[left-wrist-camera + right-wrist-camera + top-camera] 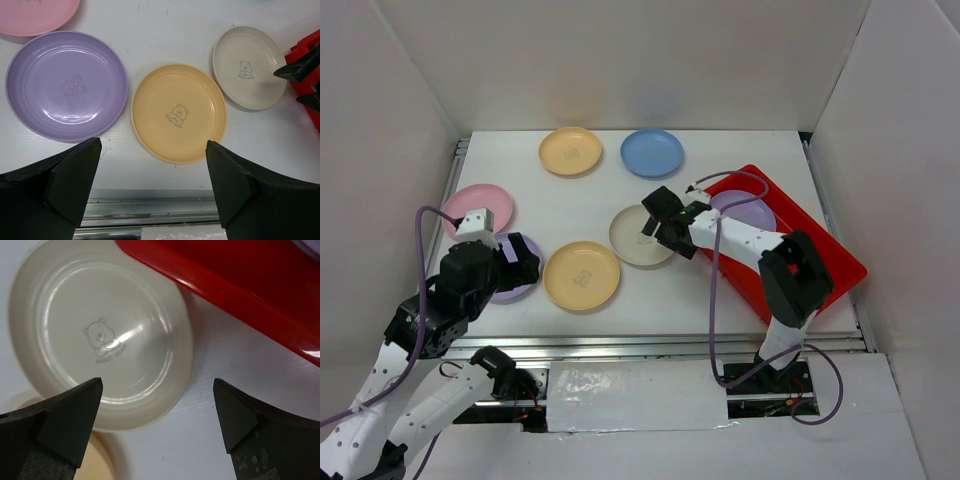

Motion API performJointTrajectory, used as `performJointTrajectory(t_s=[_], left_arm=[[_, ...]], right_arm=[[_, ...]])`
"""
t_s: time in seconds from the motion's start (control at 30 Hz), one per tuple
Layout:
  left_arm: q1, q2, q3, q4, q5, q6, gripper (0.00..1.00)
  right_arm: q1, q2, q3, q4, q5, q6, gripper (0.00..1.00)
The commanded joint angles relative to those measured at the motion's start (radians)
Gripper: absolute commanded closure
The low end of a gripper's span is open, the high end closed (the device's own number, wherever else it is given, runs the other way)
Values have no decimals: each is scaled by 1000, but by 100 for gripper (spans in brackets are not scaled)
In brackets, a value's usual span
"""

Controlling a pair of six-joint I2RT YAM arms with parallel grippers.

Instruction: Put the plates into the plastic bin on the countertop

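The cream plate's rim near the red bin [840,262] has bare countertop beside it, so I will lower my right gripper with its fingers on both sides of the plate's rim and close.
The red plastic bin [840,262] lies at the right of the white countertop [590,205] with one lilac plate [748,210] in it. A cream plate [632,238] sits just left of the bin. My right gripper [660,222] hovers open over the cream plate's [100,335] edge nearest the bin [240,285], holding nothing. My left gripper [523,262] is open and empty above a second lilac plate [66,85], beside a yellow-orange plate [178,112]. A pink plate [477,207], another yellow-orange plate [570,150] and a blue plate [652,152] lie farther back.
A metal rail [660,345] runs along the countertop's front edge. White walls stand on the left, back and right. The right arm's purple cable [715,300] loops over the front of the countertop beside the bin.
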Motion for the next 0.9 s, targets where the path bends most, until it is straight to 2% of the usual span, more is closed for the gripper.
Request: performJointTrajectory(t_s=[0.0, 0.23, 0.33, 0.5, 0.53, 0.6, 0.77, 0.87], left_arm=[[-4, -1, 2, 25, -4, -12, 1], [-4, -2, 1, 26, 2, -8, 1], [-4, -4, 2, 28, 4, -8, 1], [-4, -10, 1, 28, 4, -6, 1], [-4, -12, -1, 28, 4, -8, 1], [-4, -16, -1, 28, 4, -9, 1], [-4, -18, -1, 26, 2, -8, 1], [-4, -19, -1, 28, 1, -11, 1]], right_arm=[[-18, 90, 27, 10, 15, 89, 1], [-10, 119, -28, 67, 11, 152, 8], [-7, 127, -45, 83, 18, 183, 26], [1, 136, -61, 87, 16, 205, 39], [1, 136, -63, 90, 16, 206, 47], [4, 131, -72, 93, 17, 211, 57], [1, 125, -83, 96, 16, 224, 66], [2, 125, -85, 92, 11, 234, 75]])
